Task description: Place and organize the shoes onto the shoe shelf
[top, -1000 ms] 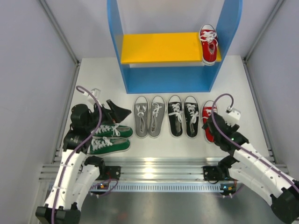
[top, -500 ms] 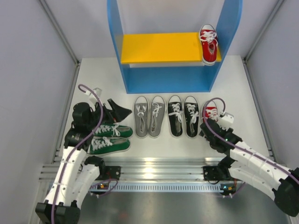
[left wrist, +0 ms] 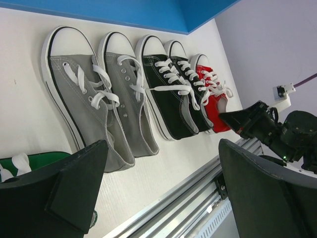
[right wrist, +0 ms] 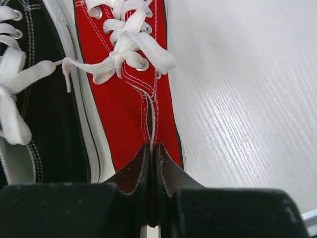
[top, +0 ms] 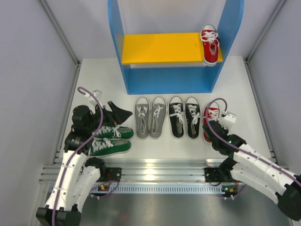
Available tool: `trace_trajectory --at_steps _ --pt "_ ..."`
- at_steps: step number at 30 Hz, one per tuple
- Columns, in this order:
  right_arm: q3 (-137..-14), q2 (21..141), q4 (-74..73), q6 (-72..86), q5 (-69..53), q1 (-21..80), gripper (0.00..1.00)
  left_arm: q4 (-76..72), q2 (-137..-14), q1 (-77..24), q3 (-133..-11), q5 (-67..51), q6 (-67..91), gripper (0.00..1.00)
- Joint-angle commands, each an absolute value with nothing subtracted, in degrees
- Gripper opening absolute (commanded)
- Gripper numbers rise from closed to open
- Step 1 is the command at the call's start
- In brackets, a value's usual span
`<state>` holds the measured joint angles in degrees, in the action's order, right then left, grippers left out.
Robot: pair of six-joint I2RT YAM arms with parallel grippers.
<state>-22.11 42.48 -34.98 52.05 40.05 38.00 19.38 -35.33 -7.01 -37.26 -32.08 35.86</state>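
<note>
The spot on the tabletop (right wrist: 130,116) beside the black shoe is below my right gripper. My right gripper needs to lift the red shoe next, then lower it and release it there.
One red shoe (top: 210,43) stands on the right end of the shoe shelf's yellow board (top: 160,47). On the table in front of the shelf lie a grey pair (top: 150,117), a black pair (top: 184,117) and the other red shoe (top: 211,114) (right wrist: 126,99). My right gripper (top: 210,128) (right wrist: 152,148) is shut on that red shoe, its collar sides pinched together between the fingers. The green pair (top: 110,140) lies sideways at the left. My left gripper (top: 117,110) (left wrist: 162,145) hangs open above it, holding nothing.
The shelf has tall blue side panels (top: 116,37) and a blue base. A metal rail (top: 160,169) runs along the near table edge. White walls close in both sides. The black shoe (right wrist: 34,109) lies right beside the gripped red one.
My right gripper moved in over the red shoe's heel and closed on its collar. The left arm has hardly moved.
</note>
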Motion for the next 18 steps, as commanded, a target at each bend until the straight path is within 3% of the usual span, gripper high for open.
trace_trajectory --at_steps 1,18 --pt "-27.6 40.3 -35.5 51.8 41.8 39.6 0.00 16.5 -34.3 -7.1 -37.2 -32.5 35.7 0.99" --pt "-51.2 28.7 -51.5 41.1 38.8 40.5 0.00 16.5 -35.4 -7.1 -38.1 -31.8 35.9 0.99"
